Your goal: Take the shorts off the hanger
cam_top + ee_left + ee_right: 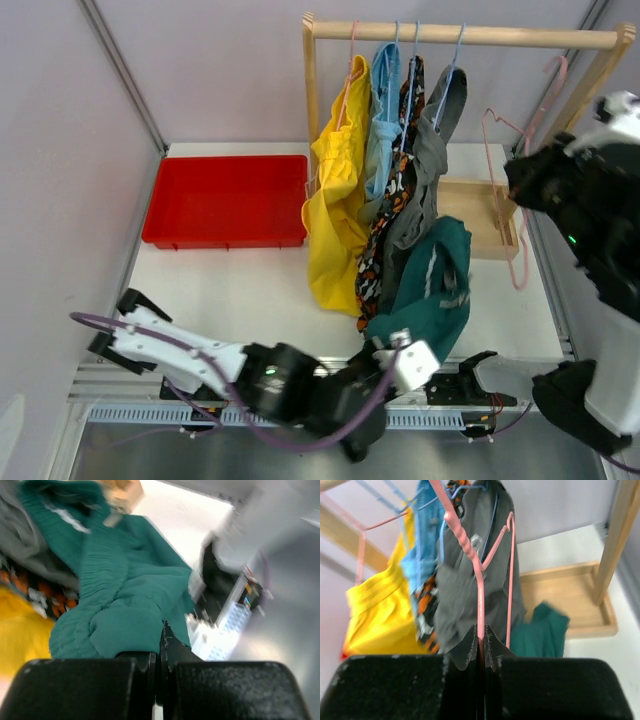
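The bar's empty end (584, 39) past the grey shorts lies outward of my right gripper, so it should next move outward, hook the bare pink hanger there and release it.
Yellow shorts (335, 200), light blue shorts (383, 110), camouflage shorts (385, 225) and grey shorts (430, 150) hang on hangers from the wooden rail (500, 36). The dark teal shorts (432, 285) droop low in front of them, off the pink hanger (520, 240). My left gripper (390, 343) is shut on their lower edge; its wrist view shows the teal shorts (125, 610) pinched at the left gripper (161, 637). My right gripper (514, 176) is shut on the bare pink hanger (480, 595), gripped at the right gripper (481, 642), to the right of the clothes.
A red tray (225, 200) lies at the back left of the table. A shallow wooden tray (485, 215) sits under the rack's right side. The rack's posts (310, 90) stand at either end. The table's near edge has a metal rail (140, 412).
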Available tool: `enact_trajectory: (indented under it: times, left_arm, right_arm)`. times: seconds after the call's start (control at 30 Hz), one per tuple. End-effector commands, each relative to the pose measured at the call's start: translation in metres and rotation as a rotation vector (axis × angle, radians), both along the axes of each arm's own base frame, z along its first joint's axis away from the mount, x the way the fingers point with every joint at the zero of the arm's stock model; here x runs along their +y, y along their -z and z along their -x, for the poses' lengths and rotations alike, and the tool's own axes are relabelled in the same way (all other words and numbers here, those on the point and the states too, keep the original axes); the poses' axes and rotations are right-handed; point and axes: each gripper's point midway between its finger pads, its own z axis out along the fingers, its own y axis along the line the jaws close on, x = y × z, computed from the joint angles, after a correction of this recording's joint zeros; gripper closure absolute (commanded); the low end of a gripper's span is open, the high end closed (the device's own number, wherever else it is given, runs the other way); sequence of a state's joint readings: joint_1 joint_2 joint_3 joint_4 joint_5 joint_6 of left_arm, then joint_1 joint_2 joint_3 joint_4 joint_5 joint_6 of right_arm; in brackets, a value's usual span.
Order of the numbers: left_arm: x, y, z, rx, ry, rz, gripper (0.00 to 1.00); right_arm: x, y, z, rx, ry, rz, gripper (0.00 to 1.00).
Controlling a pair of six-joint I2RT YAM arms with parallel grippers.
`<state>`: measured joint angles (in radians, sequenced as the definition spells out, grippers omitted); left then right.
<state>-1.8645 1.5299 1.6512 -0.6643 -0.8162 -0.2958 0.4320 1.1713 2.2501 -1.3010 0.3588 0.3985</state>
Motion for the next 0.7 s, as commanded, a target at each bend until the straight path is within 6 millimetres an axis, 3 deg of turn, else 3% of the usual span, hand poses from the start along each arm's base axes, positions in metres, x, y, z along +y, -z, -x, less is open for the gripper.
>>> enact_trajectory:
  times: [0.0, 0.07, 0.1, 0.13, 0.17, 0.23, 0.27, 0.43, 0.57, 0.6, 0.63, 0.67]
  left_arm:
    - [0.098, -0.029, -0.020, -0.006, -0.156, -0.015, 1.00]
    - [0.120, -0.036, -0.027, 0.049, -0.243, 0.015, 1.00]
    - [0.144, -0.031, -0.041, -0.014, -0.290, -0.059, 1.00]
    - [0.149, -0.031, -0.044, -0.011, -0.310, -0.052, 1.00]
    - [0.155, -0.023, -0.047, -0.025, -0.312, -0.077, 1.00]
    - [0.170, -0.035, -0.060, -0.007, -0.344, -0.016, 1.00]
    - [0.176, -0.039, -0.065, -0.003, -0.359, 0.003, 1.00]
    - [0.214, -0.055, -0.108, -0.048, -0.473, 0.044, 1.00]
    - [0.251, -0.075, -0.150, -0.134, -0.583, 0.035, 1.00]
    - [0.247, -0.091, -0.157, -0.120, -0.601, 0.133, 1.00]
    - [0.253, -0.093, -0.162, -0.124, -0.588, 0.149, 1.00]
    - [0.264, -0.109, -0.180, -0.169, -0.645, 0.174, 1.00]
  right_arm:
    - [-0.009, -0.024, -0.051, -0.090, 0.101, 0.125, 1.00]
    - [-0.019, -0.037, -0.070, -0.137, 0.132, 0.116, 1.00]
    - [-0.023, -0.043, -0.079, -0.161, 0.143, 0.099, 1.00]
    - [-0.018, -0.039, -0.095, -0.149, 0.101, 0.079, 1.00]
    - [-0.037, -0.039, -0.105, -0.148, 0.153, 0.049, 1.00]
    - [-0.039, -0.041, -0.125, -0.152, 0.124, 0.008, 1.00]
    - [-0.052, -0.044, -0.130, -0.164, 0.156, -0.005, 1.00]
    - [-0.064, -0.056, -0.154, -0.231, 0.151, -0.042, 1.00]
    - [-0.082, -0.041, -0.185, -0.200, 0.135, -0.082, 1.00]
    - [-0.084, -0.037, -0.190, -0.192, 0.128, -0.089, 1.00]
    - [-0.086, -0.034, -0.194, -0.183, 0.122, -0.103, 1.00]
    - [-0.087, -0.026, -0.203, -0.164, 0.117, -0.112, 1.00]
